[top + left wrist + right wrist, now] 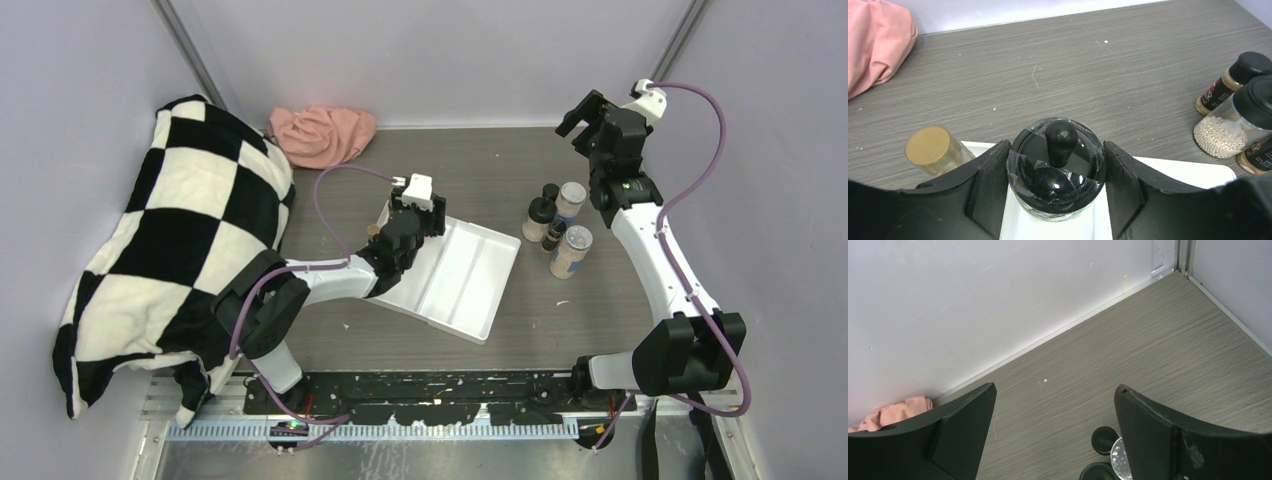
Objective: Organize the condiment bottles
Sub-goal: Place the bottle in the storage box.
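The far part of the white tray [1060, 229] is below my left gripper, so my left gripper should next lower the black-lidded jar onto that spot and let go of it.
My left gripper [400, 240] is shut on a black-lidded jar with a knob [1058, 165], held upright over the back left corner of the white tray [470, 280]. The tray's rim also shows in the left wrist view [1173, 170]. A brown-capped yellow bottle [930, 147] stands just left of my left finger. Several bottles stand right of the tray: a dark one [545, 205], a beige one [572, 200], a tiny dark one [553, 238] and a clear shaker [572, 250]. My right gripper [578, 118] is open and empty, raised above and behind them [1055, 390]. Their tops [1104, 440] show below it.
A black-and-white checkered cloth [180, 240] drapes over the left side. A pink cloth [320, 135] lies at the back left against the wall. Walls close the table at the back and both sides.
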Controlling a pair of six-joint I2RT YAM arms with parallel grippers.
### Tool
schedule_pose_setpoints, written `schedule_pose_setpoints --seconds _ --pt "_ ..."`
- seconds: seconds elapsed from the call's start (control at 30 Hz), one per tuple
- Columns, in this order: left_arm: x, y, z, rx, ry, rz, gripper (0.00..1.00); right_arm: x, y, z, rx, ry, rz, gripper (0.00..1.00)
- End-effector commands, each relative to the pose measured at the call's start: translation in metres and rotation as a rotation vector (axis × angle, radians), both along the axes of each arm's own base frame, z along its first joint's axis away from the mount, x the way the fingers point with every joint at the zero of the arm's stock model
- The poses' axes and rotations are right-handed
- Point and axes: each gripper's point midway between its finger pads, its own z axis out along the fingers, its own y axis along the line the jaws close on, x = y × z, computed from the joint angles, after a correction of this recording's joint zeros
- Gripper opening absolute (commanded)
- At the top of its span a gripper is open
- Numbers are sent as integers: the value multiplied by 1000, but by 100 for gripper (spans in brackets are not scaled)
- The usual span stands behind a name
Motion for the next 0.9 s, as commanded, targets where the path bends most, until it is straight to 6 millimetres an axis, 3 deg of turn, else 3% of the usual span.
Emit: schedule_pose_setpoints --seconds 0.0,0.87 --pt "6 -3 39 -135 -101 40 0 4 -1 12 -17 -46 -13 93" --pt "12 -9 5 -107 -105 49 0 13 0 -2 -29 -23 -11 93"
